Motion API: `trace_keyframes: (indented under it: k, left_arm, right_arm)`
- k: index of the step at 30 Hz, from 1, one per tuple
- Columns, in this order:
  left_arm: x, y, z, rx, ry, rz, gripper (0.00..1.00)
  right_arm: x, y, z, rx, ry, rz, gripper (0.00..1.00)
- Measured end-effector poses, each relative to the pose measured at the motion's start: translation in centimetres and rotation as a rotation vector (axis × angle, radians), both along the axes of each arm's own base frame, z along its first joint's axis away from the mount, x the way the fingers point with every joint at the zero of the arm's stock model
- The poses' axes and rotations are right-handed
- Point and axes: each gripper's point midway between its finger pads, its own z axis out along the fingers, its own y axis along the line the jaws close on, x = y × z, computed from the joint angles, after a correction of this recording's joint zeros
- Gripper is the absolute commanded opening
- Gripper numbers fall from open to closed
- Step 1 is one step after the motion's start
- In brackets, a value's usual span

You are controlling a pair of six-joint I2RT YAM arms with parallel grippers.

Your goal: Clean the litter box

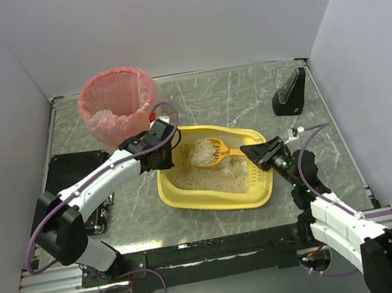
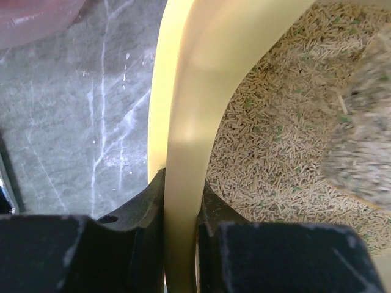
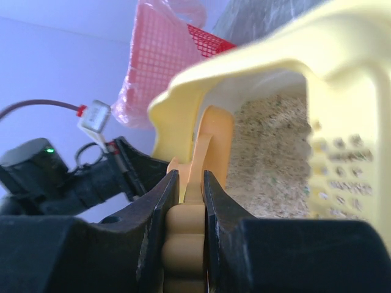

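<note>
The scoop already holds a heap of litter, so my left gripper should swing outward next, turning the box [image 1: 255, 139] by its pinched rim [image 1: 164, 173], and then let go of that rim.
The yellow litter box [image 1: 255, 139] lies in the middle of the table with beige litter [image 1: 220, 176] in it. My left gripper [image 1: 164, 150] is shut on the box's left rim [image 2: 183, 152]; the fingers [image 2: 143, 210] pinch the yellow wall. My right gripper [image 1: 260, 155] is shut on the handle of the orange scoop [image 1: 215, 150]; the ribbed handle [image 3: 185, 244] sits between the jaws. The scoop holds a heap of litter [image 1: 202, 153] above the box. The litter also shows in the left wrist view [image 2: 275, 140]. The box also shows in the right wrist view [image 3: 342, 91].
A pink-lined round basket [image 1: 117, 99] stands at the back left, just behind the left gripper; it also shows in the right wrist view [image 3: 162, 55]. A black wedge-shaped stand [image 1: 290, 92] sits at the back right. White walls surround the table.
</note>
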Motion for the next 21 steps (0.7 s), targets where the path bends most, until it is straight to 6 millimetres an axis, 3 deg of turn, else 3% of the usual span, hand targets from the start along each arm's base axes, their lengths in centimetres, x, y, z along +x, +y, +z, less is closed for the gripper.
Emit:
trace_keyframes:
  k: [6, 11, 21]
  left_arm:
    - [-0.5, 0.7, -1.6, 0.040, 0.017, -0.040, 0.01]
    - [0.1, 0.1, -1.3, 0.028, -0.009, -0.080, 0.01]
    - [1.3, -1.1, -0.9, 0.002, -0.068, -0.160, 0.01]
  right_arm:
    - [-0.3, -0.4, 1.5, 0.071, -0.031, 0.029, 0.00]
    - [-0.5, -0.8, 3.1, 0.122, -0.080, 0.046, 0.00]
    - [-1.4, -1.6, 2.9, 0.215, -0.076, 0.144, 0.00]
